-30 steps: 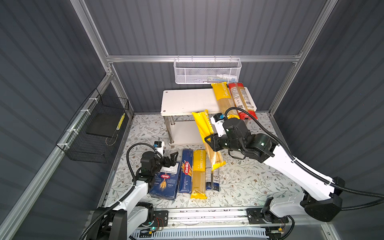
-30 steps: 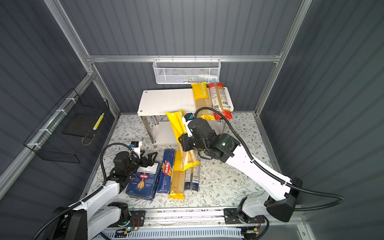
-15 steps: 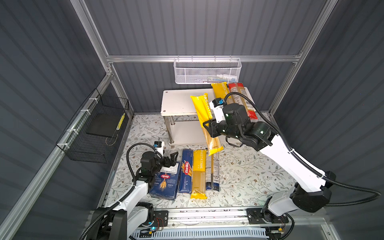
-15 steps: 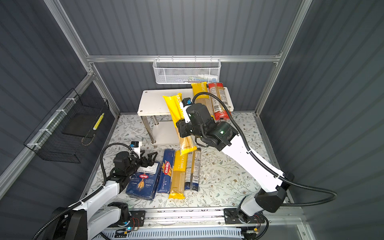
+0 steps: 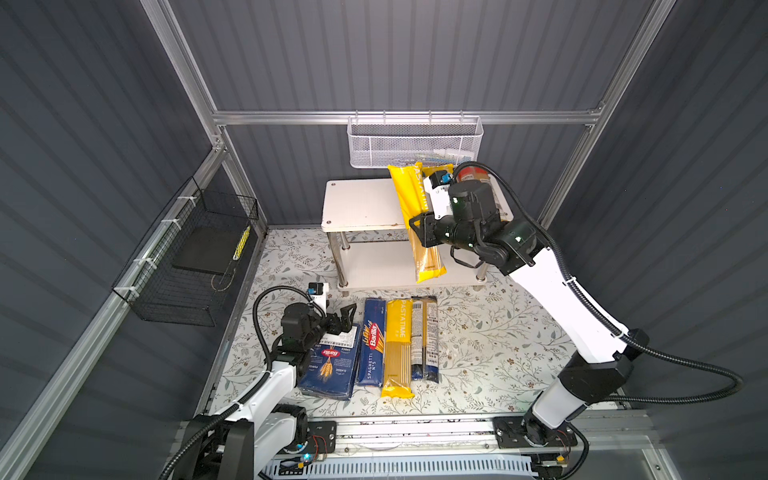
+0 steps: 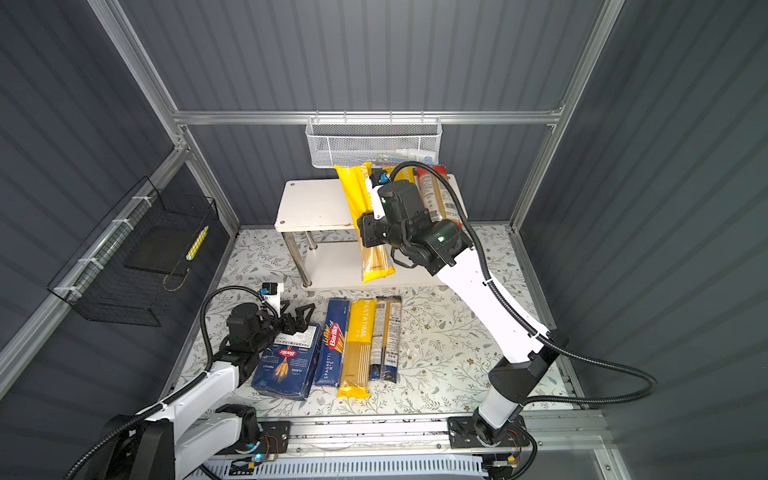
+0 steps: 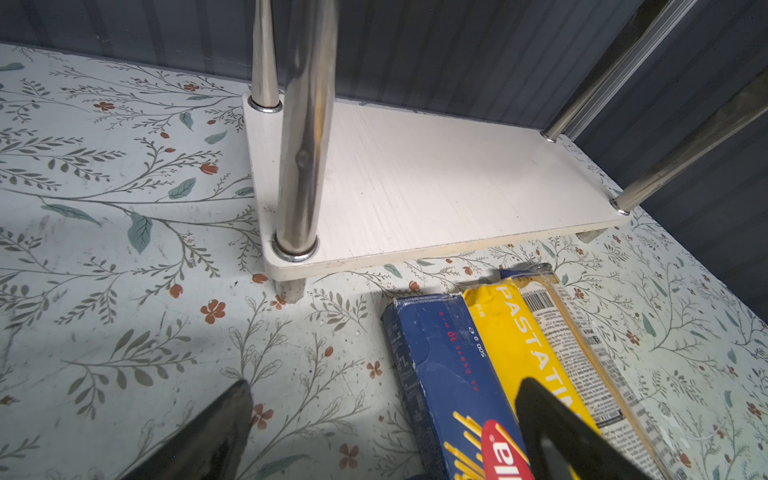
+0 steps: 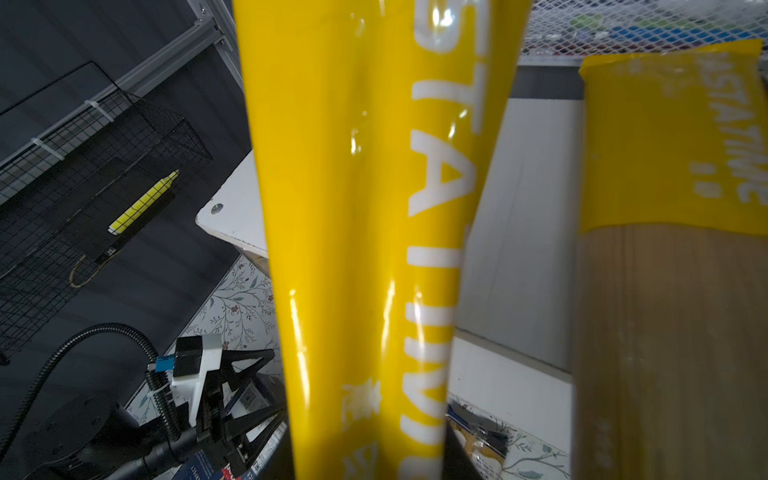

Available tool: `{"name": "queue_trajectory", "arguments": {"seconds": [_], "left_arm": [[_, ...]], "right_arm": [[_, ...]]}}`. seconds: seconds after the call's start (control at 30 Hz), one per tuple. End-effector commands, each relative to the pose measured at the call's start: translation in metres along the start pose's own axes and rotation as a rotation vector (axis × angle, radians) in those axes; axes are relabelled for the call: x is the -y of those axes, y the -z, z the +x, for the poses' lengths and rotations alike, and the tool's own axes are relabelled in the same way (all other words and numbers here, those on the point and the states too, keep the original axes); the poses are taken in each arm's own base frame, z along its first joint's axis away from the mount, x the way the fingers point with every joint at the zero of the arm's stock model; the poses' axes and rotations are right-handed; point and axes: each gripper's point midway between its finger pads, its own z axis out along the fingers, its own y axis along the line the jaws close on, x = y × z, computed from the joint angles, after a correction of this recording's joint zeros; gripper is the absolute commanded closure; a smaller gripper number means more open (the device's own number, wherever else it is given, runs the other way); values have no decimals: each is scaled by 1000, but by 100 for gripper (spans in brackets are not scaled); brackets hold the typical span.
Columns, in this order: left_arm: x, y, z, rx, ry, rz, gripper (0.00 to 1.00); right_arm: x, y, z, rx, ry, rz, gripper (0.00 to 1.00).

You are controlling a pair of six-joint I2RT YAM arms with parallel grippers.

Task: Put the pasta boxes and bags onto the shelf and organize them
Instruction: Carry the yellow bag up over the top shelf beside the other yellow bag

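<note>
Next, my right gripper moves outward over the top board's bare middle (image 5: 395, 206) (image 8: 524, 240) and releases the yellow PASTATIME bag, since that place lies outward of it, beside another yellow bag.
My right gripper (image 5: 424, 235) is shut on a yellow PASTATIME bag (image 5: 415, 208), held steeply tilted at the shelf's front edge. The bag's upper end is over the top board (image 5: 361, 205) and its lower end hangs before the lower board (image 7: 415, 187). Another yellow bag (image 8: 665, 166) and a red-ended bag (image 6: 432, 195) lie on the top board's right part. On the floor lie a wide Barilla box (image 5: 332, 365), a narrow box (image 5: 372, 345), a yellow bag (image 5: 399, 345) and a navy-ended bag (image 5: 426, 336). My left gripper (image 5: 345, 318) is open over the wide box's far end.
A white mesh basket (image 5: 415, 143) hangs on the back wall just above the shelf. A black wire basket (image 5: 195, 257) with a yellow marker hangs on the left wall. Chrome posts (image 7: 303, 145) stand at the shelf's corners.
The right gripper has carried the yellow bag up and back from above the floor row to the shelf's top board. The left arm has not moved.
</note>
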Motion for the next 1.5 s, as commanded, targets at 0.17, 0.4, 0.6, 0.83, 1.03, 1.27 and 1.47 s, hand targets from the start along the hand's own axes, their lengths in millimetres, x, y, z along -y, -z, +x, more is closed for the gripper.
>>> {"name": "queue_trajectory", "arguments": {"seconds": [0.17, 0.4, 0.6, 0.83, 1.03, 1.27, 1.47], "left_arm": [[4, 0, -9, 16, -14, 8, 0], [3, 1, -10, 18, -17, 3, 0], [3, 1, -10, 17, -15, 4, 0], [3, 1, -9, 16, -15, 6, 0], [3, 0, -9, 13, -11, 5, 1], [3, 0, -9, 13, -13, 5, 0], [2, -1, -9, 8, -7, -1, 0]], "right_arm": [[-15, 16, -70, 228, -21, -76, 80], [-7, 7, -87, 280, -45, -66, 80], [1, -3, -95, 284, -56, -45, 79], [19, -16, -99, 290, -90, -17, 77], [30, -28, -99, 289, -119, -3, 73], [38, -40, -99, 291, -164, -4, 68], [48, -47, -95, 300, -207, 22, 64]]}}
